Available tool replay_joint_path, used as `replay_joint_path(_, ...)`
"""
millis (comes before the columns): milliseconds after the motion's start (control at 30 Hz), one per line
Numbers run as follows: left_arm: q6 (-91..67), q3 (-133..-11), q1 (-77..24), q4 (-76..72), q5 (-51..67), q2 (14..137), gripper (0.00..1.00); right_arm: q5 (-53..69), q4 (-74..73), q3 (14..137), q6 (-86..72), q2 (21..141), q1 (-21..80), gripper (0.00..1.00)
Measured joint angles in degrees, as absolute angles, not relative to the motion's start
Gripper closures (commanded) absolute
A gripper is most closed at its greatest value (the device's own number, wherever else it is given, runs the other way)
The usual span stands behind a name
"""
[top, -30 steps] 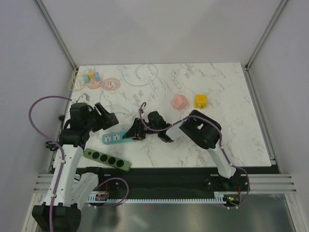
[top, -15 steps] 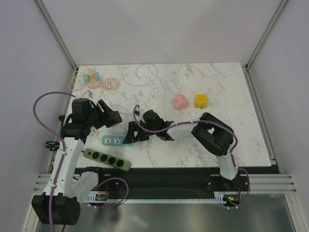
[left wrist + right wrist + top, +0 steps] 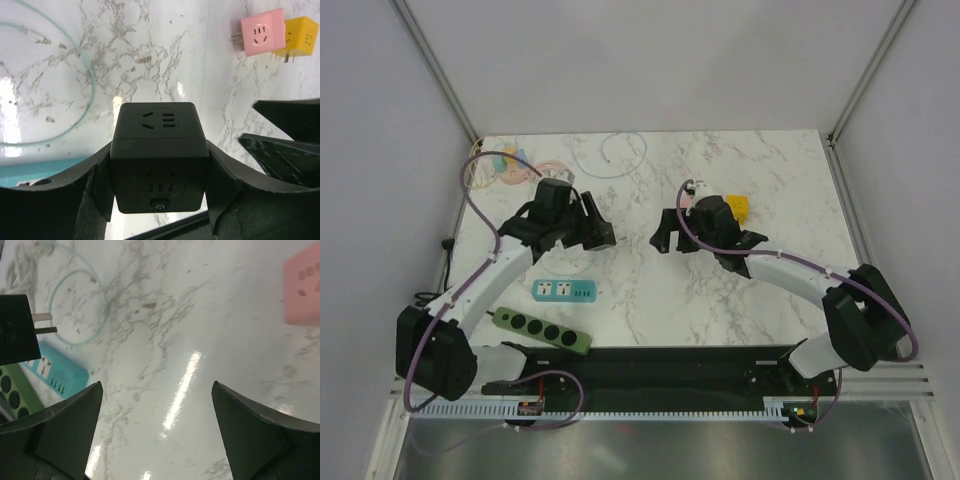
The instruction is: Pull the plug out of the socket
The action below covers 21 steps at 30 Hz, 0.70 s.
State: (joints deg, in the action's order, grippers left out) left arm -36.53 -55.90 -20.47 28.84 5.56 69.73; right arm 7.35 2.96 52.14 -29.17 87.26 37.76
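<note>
Next I will move my left gripper to the right in the top view and down to bare marble by the pink cube to release the plug, since it's out.
The plug is a black cube adapter (image 3: 160, 150) with a power button on its near face. My left gripper (image 3: 159, 150) is shut on its sides and holds it above the marble, with its two prongs (image 3: 42, 322) bare in the right wrist view. The socket, a teal power strip (image 3: 565, 290), lies flat on the table, apart from the plug and below my left gripper (image 3: 595, 232). Near the table's middle my right gripper (image 3: 665, 238) stands open with nothing between its fingers (image 3: 75, 415).
A green power strip (image 3: 542, 330) lies at the near left edge. A pink cube (image 3: 260, 32) and a yellow cube (image 3: 300, 35) sit beside the right arm. A thin teal cable (image 3: 75, 65) loops on the marble, and more cables lie at the far left (image 3: 510, 165).
My right gripper opened, let go of the teal strip and pulled back to the right. My left arm swung away from the strip toward the middle, with the black plug in its grip.
</note>
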Motion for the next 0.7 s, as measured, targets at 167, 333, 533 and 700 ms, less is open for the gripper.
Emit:
replay_joint_path(167,-37.8,-62.5,-28.1,24.3,-2.6,82.4,0.98,0.2,4.8,42.2,-28.8,77.8,33.4,0.03)
replay_joint_path(333,-38.2,-71.0,-35.8,19.0,-10.5,94.9,0.98,-3.4,5.6,35.3,-30.2,71.6,29.8,0.02)
replay_joint_path(533,-38.6,-78.1,-40.2,13.1,-13.5,107.2,0.94,-3.1,4.7,35.0,-30.7,69.2,27.8,0.03)
replay_joint_path(700,-38.6,-78.5,-42.4,11.3,-16.5,111.1,0.84,-1.7,2.2,35.0,-30.7,67.8,26.2,0.03)
